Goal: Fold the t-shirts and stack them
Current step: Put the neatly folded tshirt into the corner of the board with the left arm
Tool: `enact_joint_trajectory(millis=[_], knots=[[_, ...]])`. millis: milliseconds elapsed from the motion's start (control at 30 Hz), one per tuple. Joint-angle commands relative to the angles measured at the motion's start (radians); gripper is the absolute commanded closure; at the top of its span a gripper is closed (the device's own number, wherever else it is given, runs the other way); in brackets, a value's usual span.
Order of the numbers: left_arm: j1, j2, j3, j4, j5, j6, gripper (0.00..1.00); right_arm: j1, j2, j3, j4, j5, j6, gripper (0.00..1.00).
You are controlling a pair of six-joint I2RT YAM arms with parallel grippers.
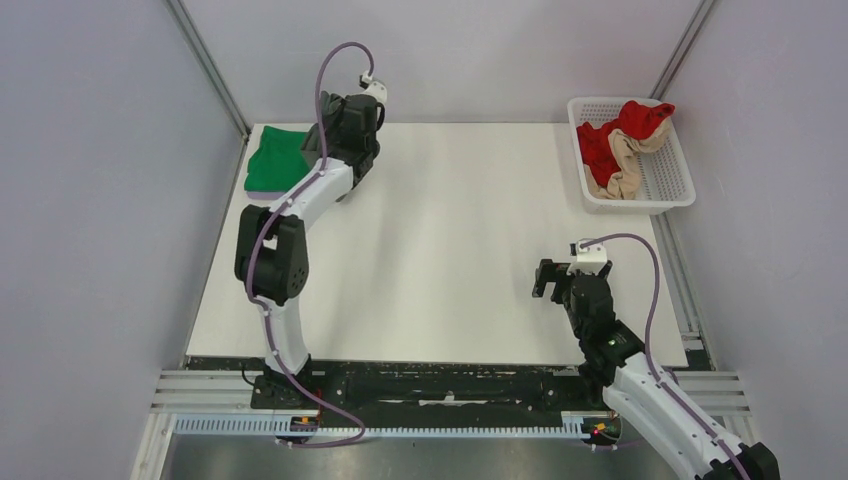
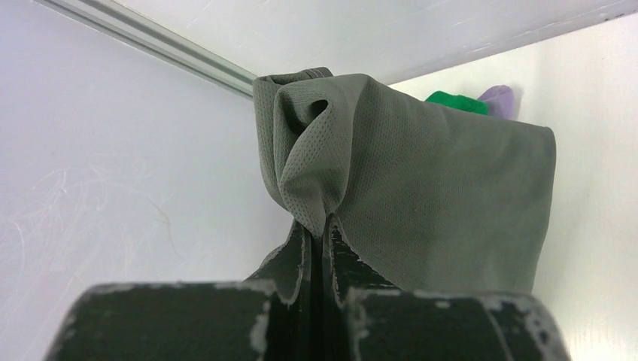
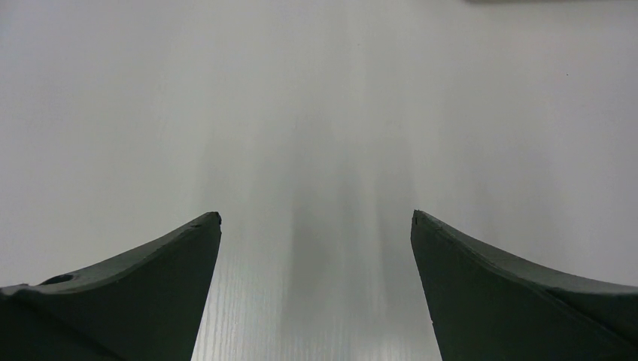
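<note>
The folded green t-shirt is still mostly uncovered. I should move my left gripper to the left in the top view, then lower the dark grey t-shirt over the green t-shirt [image 1: 277, 160] [image 2: 460, 103].
My left gripper [image 2: 325, 222] is shut on a bunched fold of the dark grey t-shirt [image 2: 429, 195], which drapes up and to the right of the jaws. In the top view this gripper [image 1: 325, 135] is at the table's far left corner, and only a sliver of the grey shirt [image 1: 311, 145] shows beside the wrist. The bright green t-shirt [image 1: 275, 162] lies folded in that corner, just left of the gripper. A bit of it peeks over the grey cloth in the left wrist view [image 2: 455, 101]. My right gripper [image 1: 545, 280] is open and empty over bare table [image 3: 316, 218].
A white lattice basket [image 1: 668, 175] at the far right holds red [image 1: 620, 130] and beige [image 1: 622, 165] garments. White walls and aluminium posts close in the far corners. The white table [image 1: 450, 240] runs between the two arms.
</note>
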Motion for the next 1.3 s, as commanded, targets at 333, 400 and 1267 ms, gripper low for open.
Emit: enact_joint_trajectory(millis=[333,400,1267], knots=[[0.163,0.036,0.165,-0.168,0.188,-0.2,0.98,-0.003,0.04,0.022,0.019,0.064,0.008,0.02],[0.19,0.07,0.198,-0.179,0.223,-0.207,0.98,-0.004,0.052,0.024,0.019,0.074,0.005,0.01],[0.428,0.281,0.36,-0.223,0.345,-0.333,0.54,-0.003,0.171,0.055,-0.02,0.099,-0.007,0.02]])
